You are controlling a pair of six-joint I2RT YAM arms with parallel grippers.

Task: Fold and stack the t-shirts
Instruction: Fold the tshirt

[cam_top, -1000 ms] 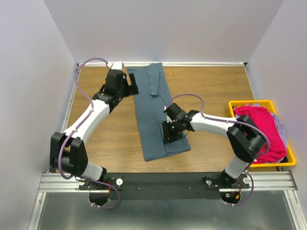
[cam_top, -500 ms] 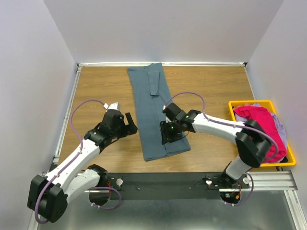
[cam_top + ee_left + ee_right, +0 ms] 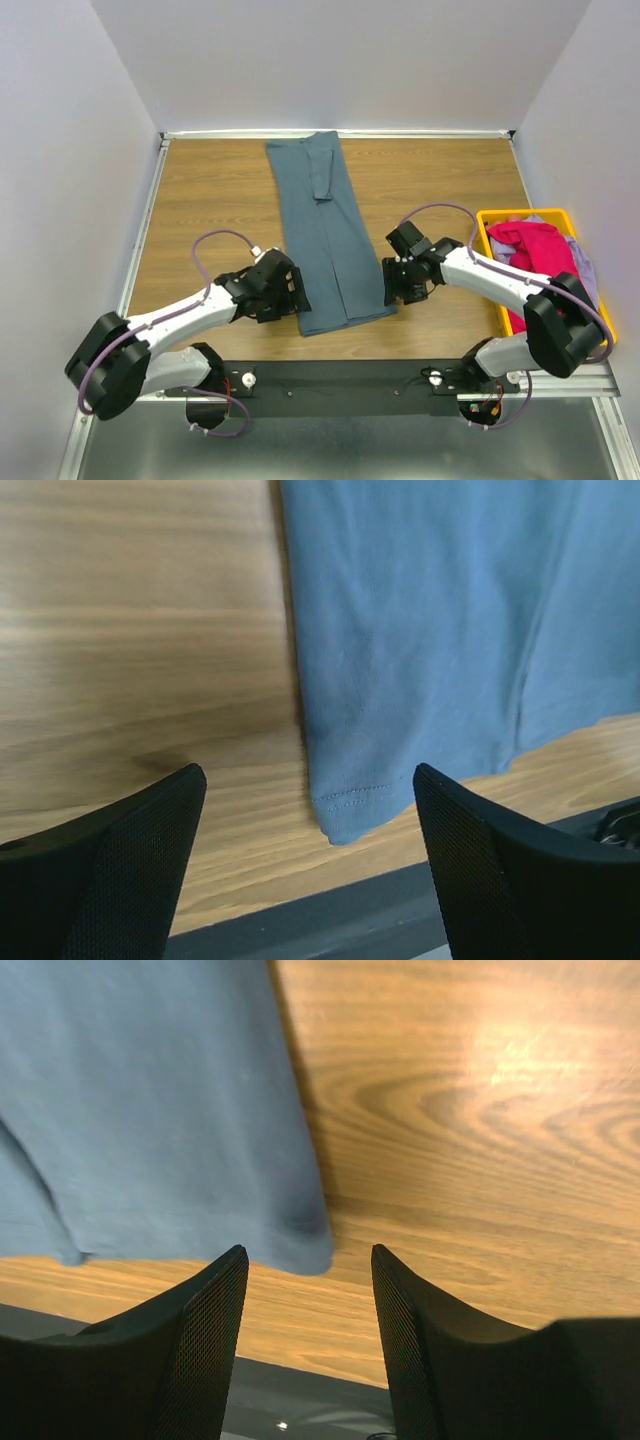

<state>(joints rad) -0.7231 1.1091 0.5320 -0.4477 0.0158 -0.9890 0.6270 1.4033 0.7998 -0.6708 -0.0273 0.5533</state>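
The hem's corner nearest the yellow bin [image 3: 314, 1257] is below, between the open fingers of my right gripper in the wrist view. My right gripper should lower its fingers around that corner next and close.
A slate blue-grey t-shirt [image 3: 325, 230], folded into a long narrow strip, lies on the table from the back edge to near the front. My left gripper [image 3: 296, 298] is open and empty just left of its near left corner [image 3: 345, 815]. My right gripper [image 3: 393, 291] is open and empty just right of its near right corner [image 3: 300, 1245]. A magenta-pink t-shirt [image 3: 540, 265] lies in the yellow bin on top of a pale grey-blue one [image 3: 585, 268].
The yellow plastic bin [image 3: 492, 222] stands at the right edge of the wooden table [image 3: 210, 210]. A black rail [image 3: 340, 380] runs along the table's near edge, close to both grippers. Walls close the table at back and sides.
My left arm has swung from the shirt's far left corner down to its near left corner. My right gripper has moved off the cloth to the right, beside the near right corner.
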